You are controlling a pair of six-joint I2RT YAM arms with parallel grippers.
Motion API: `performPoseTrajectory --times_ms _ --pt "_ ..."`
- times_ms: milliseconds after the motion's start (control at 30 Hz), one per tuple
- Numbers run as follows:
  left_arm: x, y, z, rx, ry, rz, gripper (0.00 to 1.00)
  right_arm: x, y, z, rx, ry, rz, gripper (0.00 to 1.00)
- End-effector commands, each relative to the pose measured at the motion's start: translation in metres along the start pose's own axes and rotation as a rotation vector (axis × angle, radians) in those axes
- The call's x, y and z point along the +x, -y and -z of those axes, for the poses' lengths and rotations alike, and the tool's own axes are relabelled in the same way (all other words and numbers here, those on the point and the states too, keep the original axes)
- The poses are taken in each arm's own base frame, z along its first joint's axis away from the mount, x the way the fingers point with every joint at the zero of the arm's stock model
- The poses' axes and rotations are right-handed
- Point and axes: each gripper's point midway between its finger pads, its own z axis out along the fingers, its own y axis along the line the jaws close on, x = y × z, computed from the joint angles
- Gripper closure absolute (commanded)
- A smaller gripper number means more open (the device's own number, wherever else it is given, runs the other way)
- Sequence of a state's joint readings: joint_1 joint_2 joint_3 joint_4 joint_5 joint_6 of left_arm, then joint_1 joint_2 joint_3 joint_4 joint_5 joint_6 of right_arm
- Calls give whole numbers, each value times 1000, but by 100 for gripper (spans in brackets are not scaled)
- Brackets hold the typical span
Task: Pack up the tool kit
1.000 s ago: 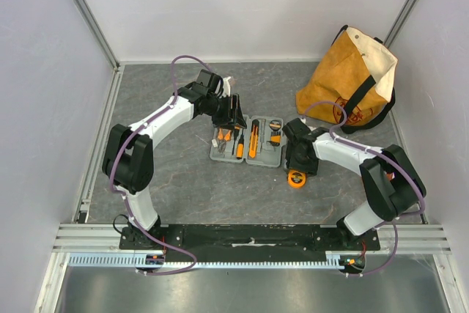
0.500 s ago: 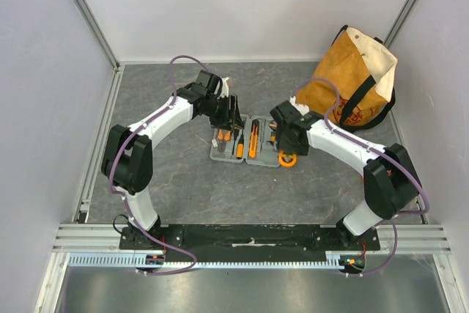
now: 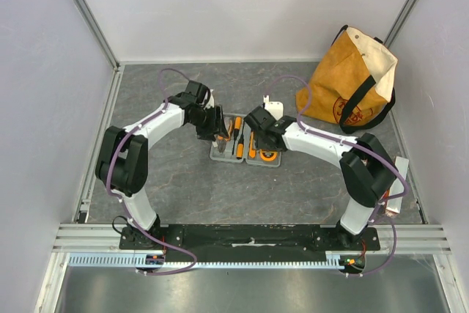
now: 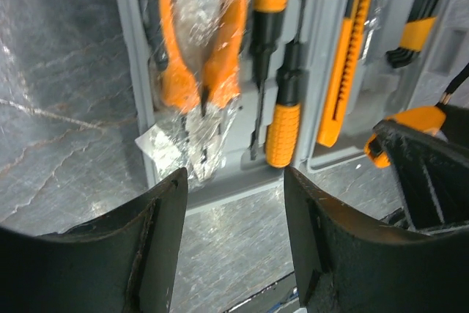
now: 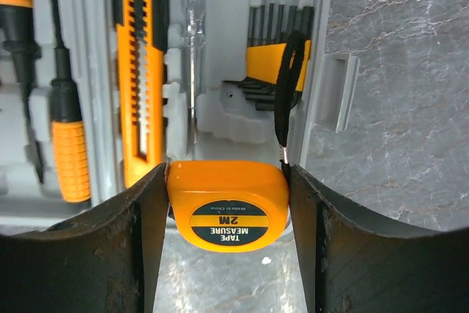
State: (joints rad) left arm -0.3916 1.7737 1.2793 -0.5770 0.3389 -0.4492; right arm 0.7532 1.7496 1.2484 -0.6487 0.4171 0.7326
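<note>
The robot's right gripper needs to move down away from the knife next, and then set the tape measure into the case's near corner (image 5: 236, 146).
The tool kit (image 3: 242, 157) is a grey case lying open on the table, with orange-and-black tools in its slots. My right gripper (image 5: 229, 210) is shut on the orange tape measure (image 5: 229, 207) and holds it over the case's near right corner (image 5: 322, 71). The tape's black strap (image 5: 289, 86) hangs across the hex keys (image 5: 267, 71), and the knife (image 5: 143, 71) lies to their left. My left gripper (image 4: 234, 247) is open and empty just off the case's near left edge (image 4: 139, 71), below the pliers (image 4: 199, 42) and a screwdriver (image 4: 282, 119). From above, both grippers (image 3: 218, 131) (image 3: 265, 146) meet at the case.
A tan canvas bag with black straps (image 3: 352, 82) stands at the back right, apart from the case. Grey walls close the table on the left, back and right. The arm bases sit along the near rail (image 3: 249, 236).
My right arm has swung left with the tape measure, from the table right of the case to over its near right corner. My left gripper has shifted slightly left.
</note>
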Motion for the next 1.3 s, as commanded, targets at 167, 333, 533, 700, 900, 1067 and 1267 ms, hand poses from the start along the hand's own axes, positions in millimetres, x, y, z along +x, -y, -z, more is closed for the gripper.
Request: performPoseTrajectory --times_ms 167,333,533,700,900,1067,1267 --pt "21 -13 -5 0 -44 82 39 -25 11 -12 59 236 -82 64" --pt "24 -18 -9 -10 -60 113 39 -13 14 -16 64 218 -73 64" --pt "30 -19 -16 -8 -86 148 42 5 15 -17 39 179 -54 59" --pt "32 -19 -18 1 -86 200 43 16 17 -15 39 145 -43 57" --pt "29 -17 -18 8 -68 229 43 25 27 -13 105 97 -39 35" --pt "26 -18 -17 4 -60 231 43 20 25 -8 121 81 -20 16" --pt "26 -18 -17 3 -59 231 43 3 19 8 96 105 -35 11"
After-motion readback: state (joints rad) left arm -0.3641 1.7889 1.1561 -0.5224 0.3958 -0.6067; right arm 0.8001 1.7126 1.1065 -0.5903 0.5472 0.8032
